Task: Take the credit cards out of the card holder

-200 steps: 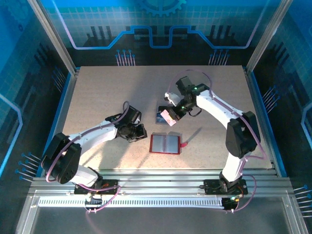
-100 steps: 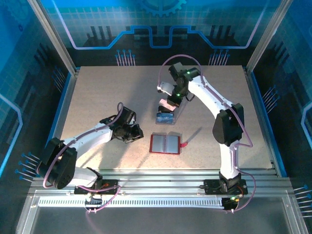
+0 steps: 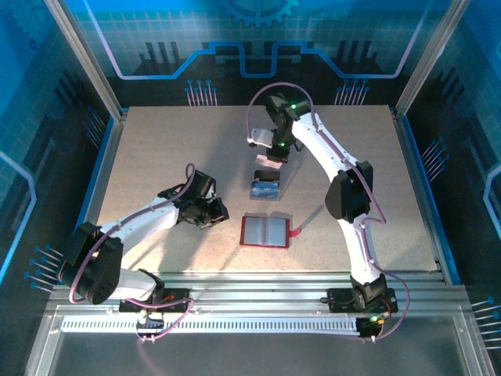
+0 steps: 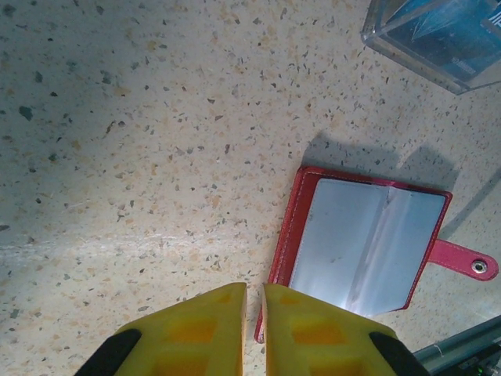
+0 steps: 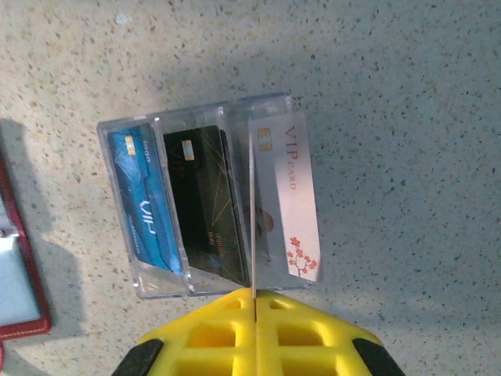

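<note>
The pale pink card (image 5: 290,196) should go down into the tray's far slot next, carried by my right gripper, because blue and black cards fill the other slots.
The card holder (image 3: 265,230) lies open on the table, a dark red wallet with greyish pockets (image 4: 364,239) and a strap tab (image 4: 466,262); I see no card in the pockets. My left gripper (image 4: 254,290) hovers at its left edge, jaws nearly together with nothing between them; from above it (image 3: 218,213) is left of the holder. My right gripper (image 5: 255,296) is shut on a thin pale pink credit card (image 5: 290,196), held edge-on over the right slot of a clear tray (image 5: 117,141). A blue card (image 5: 145,204) and a black card (image 5: 203,204) stand in the other slots.
The clear tray (image 3: 266,188) sits just behind the card holder, with my right gripper (image 3: 270,157) above its far side. The right arm arches over the table's middle. Metal frame rails border the table.
My right arm has swung back, turning and carrying the pink card from over the tray's near part to its far side. The left gripper has drawn slightly left, away from the holder.
</note>
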### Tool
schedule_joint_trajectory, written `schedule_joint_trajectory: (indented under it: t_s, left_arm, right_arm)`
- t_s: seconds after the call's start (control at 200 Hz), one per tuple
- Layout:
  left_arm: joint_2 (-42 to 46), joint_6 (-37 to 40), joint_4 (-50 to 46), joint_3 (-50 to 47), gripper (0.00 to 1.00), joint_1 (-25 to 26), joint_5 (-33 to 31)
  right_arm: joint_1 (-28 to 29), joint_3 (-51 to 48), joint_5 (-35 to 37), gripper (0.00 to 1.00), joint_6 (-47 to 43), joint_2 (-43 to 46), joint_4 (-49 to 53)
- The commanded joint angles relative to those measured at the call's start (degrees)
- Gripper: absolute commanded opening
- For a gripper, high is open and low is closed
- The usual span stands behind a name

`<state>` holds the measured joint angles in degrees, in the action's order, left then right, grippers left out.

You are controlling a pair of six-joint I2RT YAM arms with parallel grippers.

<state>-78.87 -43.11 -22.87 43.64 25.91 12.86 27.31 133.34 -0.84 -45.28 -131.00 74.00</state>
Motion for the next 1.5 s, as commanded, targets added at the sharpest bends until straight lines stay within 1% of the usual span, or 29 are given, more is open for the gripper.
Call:
schedule_joint_trajectory:
  t_s: [0.0,0.3,0.335,0.855,0.896,0.956,1.076,1.306,1.391,1.451,1.496]
  left_arm:
    - [0.1,0.8,-1.8,0.7,0.15,-0.7,1.2]
    - [-1.1,0.6,-2.0,1.5,0.15,-0.8,1.4]
    - [-1.3,0.6,-2.1,1.7,0.15,-0.8,1.4]
    - [-1.3,0.7,-2.7,1.9,0.15,-1.0,1.4]
    - [-1.3,0.8,-2.8,2.0,0.15,-1.0,1.4]
    - [-1.1,0.8,-2.9,2.1,0.15,-1.0,1.4]
    - [-0.9,0.9,-3.0,2.2,0.15,-1.2,1.3]
    - [-1.3,1.1,-2.8,2.4,0.15,-1.2,1.5]
    - [-1.4,1.3,-2.6,2.5,0.15,-1.3,1.2]
    - [-1.2,1.7,-2.0,2.4,0.18,-1.2,1.3]
    - [-0.9,2.2,-1.7,2.4,0.23,-1.3,1.1]
  right_arm:
    - [0.1,3.2,2.1,0.0,-3.3,-1.7,3.9]
    - [0.2,4.3,2.1,0.0,-5.4,-1.9,2.5]
    - [0.2,4.3,2.1,0.0,-5.5,-3.6,2.3]
    - [1.3,4.7,2.1,0.0,-5.3,-6.6,0.0]
    - [1.3,4.7,2.1,0.02,-5.2,-6.7,-0.2]
    - [1.3,4.7,2.6,0.08,-5.1,-6.7,-0.4]
    - [1.4,4.9,3.5,0.16,-4.4,-6.3,-0.7]
    - [1.3,4.0,4.3,0.2,-2.1,-3.6,-1.8]
    - [1.1,2.8,3.4,0.25,-0.4,-1.8,-2.4]
    - [1.0,0.6,3.0,0.3,0.9,0.9,-3.5]
    - [0.9,-2.0,2.9,0.32,1.7,2.7,-4.9]
